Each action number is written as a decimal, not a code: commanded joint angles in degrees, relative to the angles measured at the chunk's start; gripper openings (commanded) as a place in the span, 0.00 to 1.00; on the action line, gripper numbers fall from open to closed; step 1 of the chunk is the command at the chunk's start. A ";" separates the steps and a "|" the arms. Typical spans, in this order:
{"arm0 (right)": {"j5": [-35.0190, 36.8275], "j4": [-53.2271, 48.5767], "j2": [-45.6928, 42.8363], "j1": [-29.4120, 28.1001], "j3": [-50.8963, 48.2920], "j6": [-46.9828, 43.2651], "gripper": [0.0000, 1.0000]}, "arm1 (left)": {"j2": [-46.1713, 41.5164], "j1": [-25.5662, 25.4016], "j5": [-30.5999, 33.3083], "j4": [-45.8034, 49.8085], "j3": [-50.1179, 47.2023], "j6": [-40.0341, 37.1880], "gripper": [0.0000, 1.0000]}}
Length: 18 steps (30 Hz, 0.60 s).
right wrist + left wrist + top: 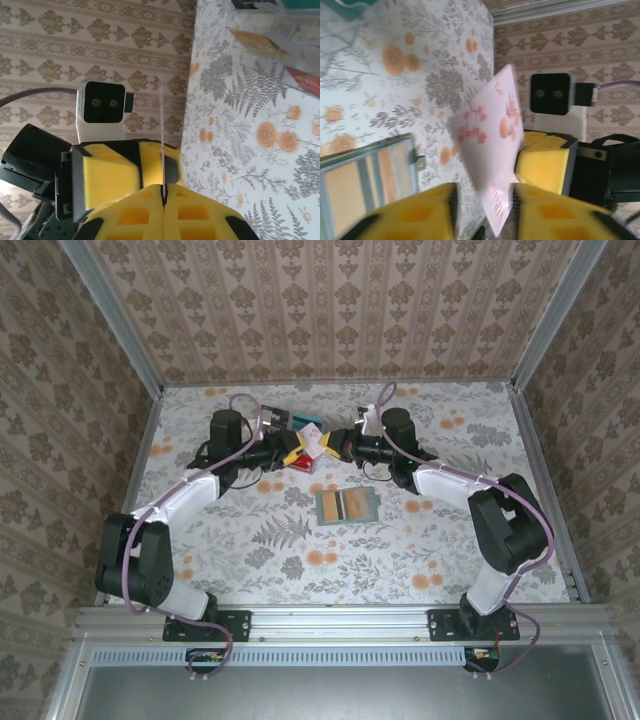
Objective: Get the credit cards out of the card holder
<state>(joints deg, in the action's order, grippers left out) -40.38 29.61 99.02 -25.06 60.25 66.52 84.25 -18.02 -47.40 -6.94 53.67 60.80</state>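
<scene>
I will turn my right gripper to point down next, carry the card over the clear compartment tray, lower it in and then let go of it, because cards already stand there.
A pale pink credit card [315, 445] with a floral print hangs in the air between both grippers, above the back middle of the table. My right gripper [164, 192] is shut on it; the card [162, 125] shows edge-on between the yellow pads. My left gripper [485, 200] is open, its yellow fingers apart on either side of the card's [490, 135] lower corner. The card holder [346, 506] lies open and flat on the table nearer to me, with tan-orange cards [336, 506] in its slots. It also sits at the left wrist view's lower left [365, 185].
A clear compartment tray [270, 30] with colourful cards stands just behind the grippers, at the back of the floral table [430, 540]. Metal rails and patterned walls [330, 300] close in the table on three sides.
</scene>
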 commanded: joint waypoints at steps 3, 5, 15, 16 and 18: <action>7.05 -19.75 -2.31 -1.67 6.04 -28.49 0.00 | -3.43 4.58 6.56 13.07 -3.13 -6.74 0.75; 9.74 -27.04 -1.26 -2.64 10.23 -37.03 0.00 | -3.59 6.48 8.18 14.51 -5.45 -7.83 0.83; 19.38 -42.90 9.27 -6.14 28.47 -70.47 0.00 | -4.84 10.20 18.47 24.84 -8.56 -16.21 1.00; 19.36 -43.82 10.58 -6.14 30.27 -72.45 0.00 | -4.88 10.20 18.76 25.07 -8.59 -16.49 1.00; 20.12 -45.15 13.48 -6.14 34.00 -76.32 0.00 | -4.97 10.26 19.26 25.88 -8.45 -17.15 1.00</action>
<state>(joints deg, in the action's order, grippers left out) -23.24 -8.93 108.51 -31.42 90.00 2.55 80.99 -8.14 -30.46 15.84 45.47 47.03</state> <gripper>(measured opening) 0.062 0.999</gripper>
